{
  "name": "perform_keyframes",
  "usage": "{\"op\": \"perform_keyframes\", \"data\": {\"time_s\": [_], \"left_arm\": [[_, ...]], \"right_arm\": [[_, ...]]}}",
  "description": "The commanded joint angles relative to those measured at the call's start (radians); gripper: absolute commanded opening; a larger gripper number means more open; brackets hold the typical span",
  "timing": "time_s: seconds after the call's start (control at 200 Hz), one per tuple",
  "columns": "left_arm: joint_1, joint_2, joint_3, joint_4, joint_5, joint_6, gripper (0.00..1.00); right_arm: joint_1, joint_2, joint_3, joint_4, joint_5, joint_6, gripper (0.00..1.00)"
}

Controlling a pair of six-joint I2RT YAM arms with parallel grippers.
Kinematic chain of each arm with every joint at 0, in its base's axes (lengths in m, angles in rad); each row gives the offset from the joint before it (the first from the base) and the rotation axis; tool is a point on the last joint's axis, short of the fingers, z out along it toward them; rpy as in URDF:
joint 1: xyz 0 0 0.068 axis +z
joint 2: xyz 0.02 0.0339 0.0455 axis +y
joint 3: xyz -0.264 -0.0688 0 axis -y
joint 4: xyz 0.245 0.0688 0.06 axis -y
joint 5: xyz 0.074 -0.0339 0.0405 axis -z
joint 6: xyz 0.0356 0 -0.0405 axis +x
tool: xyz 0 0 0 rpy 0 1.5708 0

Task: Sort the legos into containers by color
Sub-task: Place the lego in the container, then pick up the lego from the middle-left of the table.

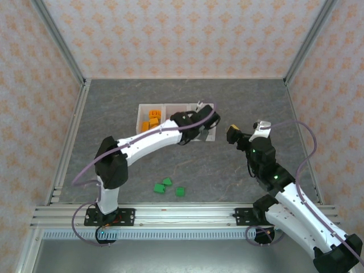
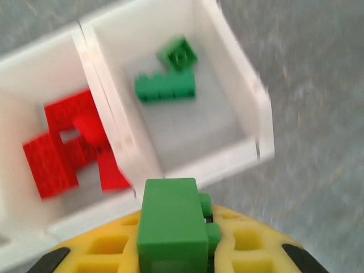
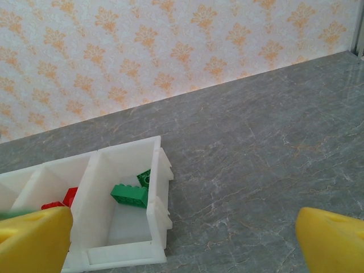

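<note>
My left gripper should next go outward past the near side of the green legos' bin and let go of the lego over the bin's bottom beside the green legos, as its color matches.
Three joined white bins point(image 1: 165, 106) stand mid-table. The left bin holds orange-yellow legos point(image 1: 152, 121). In the left wrist view the middle bin holds red legos point(image 2: 74, 148) and the right bin point(image 2: 239, 85) holds two green legos point(image 2: 165, 88). My left gripper point(image 2: 173, 250) hovers over the right bin's near edge, shut on a green lego point(image 2: 170, 219) between its yellow fingers. From above, the left gripper point(image 1: 196, 129) covers the right bin. My right gripper point(image 1: 248, 129) hangs open and holds nothing, to the right of the bins. Three green legos point(image 1: 167, 186) lie loose near the front edge.
The right wrist view looks down on bare grey table with the right bin's wall point(image 3: 152, 187) at the left and the patterned back wall point(image 3: 170, 51) beyond. The left arm's forearm point(image 1: 148, 142) stretches diagonally across the table toward the bins.
</note>
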Motion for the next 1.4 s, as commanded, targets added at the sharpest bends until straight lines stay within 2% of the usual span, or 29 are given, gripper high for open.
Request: {"op": "perform_keyframes", "data": {"time_s": [0.0,0.175,0.37,0.45,0.526,0.591,0.791,0.846,1.001,1.121,1.397], "left_arm": [[0.064,0.100,0.108,-0.006,-0.003,0.018,0.06],[0.124,0.220,0.266,-0.008,0.071,0.027,0.07],[0.137,0.282,0.298,0.045,0.130,0.022,0.09],[0.137,0.291,0.294,0.060,0.135,0.018,0.17],[0.137,0.288,0.286,0.073,0.130,0.011,0.32],[0.137,0.279,0.277,0.083,0.122,0.007,0.41],[0.137,0.221,0.241,0.095,0.105,0.010,0.51],[0.135,0.196,0.225,0.088,0.102,0.019,0.58],[0.131,0.097,0.096,0.069,0.083,0.021,0.85],[0.119,-0.026,-0.079,0.089,0.063,-0.013,0.99],[0.041,-0.297,-0.440,0.059,0.046,-0.149,0.99]], "right_arm": [[-0.001,-0.018,0.015,-0.001,0.029,-0.004,1.00],[-0.001,-0.021,0.015,-0.002,0.035,-0.006,1.00],[-0.001,-0.021,0.014,0.001,0.035,-0.006,1.00],[-0.001,-0.021,0.014,0.002,0.035,-0.007,1.00],[-0.001,-0.020,0.014,0.003,0.034,-0.007,1.00],[0.000,-0.020,0.014,0.003,0.034,-0.007,1.00],[-0.001,-0.020,0.015,-0.003,0.035,-0.006,1.00],[-0.001,-0.021,0.018,-0.009,0.035,-0.004,1.00],[-0.001,-0.019,0.025,-0.027,0.029,0.012,1.00],[-0.001,-0.011,0.033,-0.041,0.031,0.036,1.00],[-0.001,0.006,0.042,-0.088,-0.024,0.087,1.00]]}}
